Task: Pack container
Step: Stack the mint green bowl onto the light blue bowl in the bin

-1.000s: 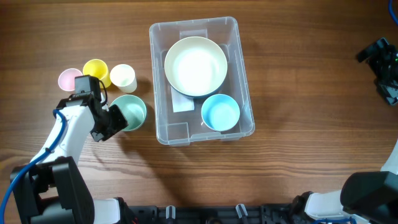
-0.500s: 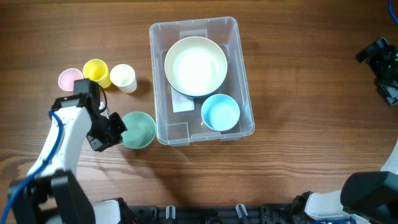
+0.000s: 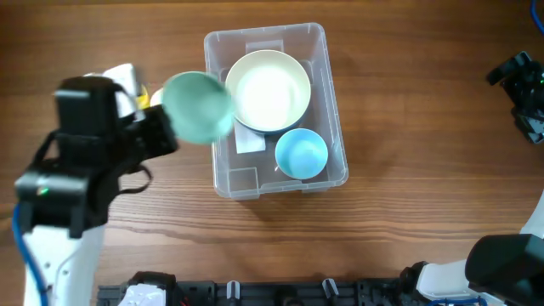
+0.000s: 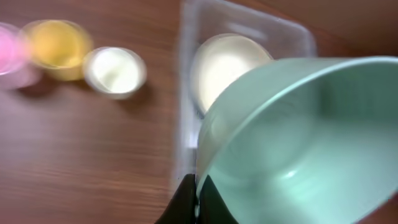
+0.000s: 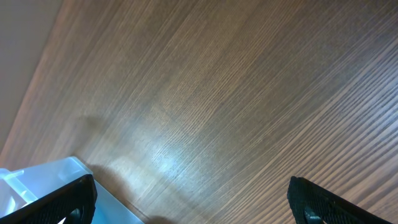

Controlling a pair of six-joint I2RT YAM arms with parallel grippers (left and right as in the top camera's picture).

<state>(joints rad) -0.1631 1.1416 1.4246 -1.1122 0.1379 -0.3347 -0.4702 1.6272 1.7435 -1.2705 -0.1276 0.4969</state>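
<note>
The mint green bowl [image 3: 197, 104] will go down into the empty light blue bowl [image 3: 302, 153], but I will first move my left gripper to the right in the overhead view.
The clear plastic container [image 3: 327, 59] stands mid-table and holds a large cream bowl [image 3: 269, 89] and a light blue bowl [image 3: 302, 153]. My left gripper [image 3: 161, 127] is shut on the rim of a mint green bowl [image 3: 197, 104] and holds it raised over the container's left edge. In the left wrist view the green bowl [image 4: 311, 143] fills the right side, the jaws [image 4: 198, 200] pinch its rim, and the container [image 4: 186, 93] with the cream bowl [image 4: 224, 62] lies below. My right gripper [image 5: 193, 199] is open and empty over bare wood at the far right.
A yellow cup [image 4: 57, 46], a cream cup [image 4: 115, 71] and a pink cup [image 4: 9, 53] stand left of the container. In the overhead view my left arm hides most of them. A corner of the container [image 5: 37, 186] shows in the right wrist view.
My left gripper has lifted the green bowl off the table and carried it up and right, to the container's left edge. The right arm has not moved.
</note>
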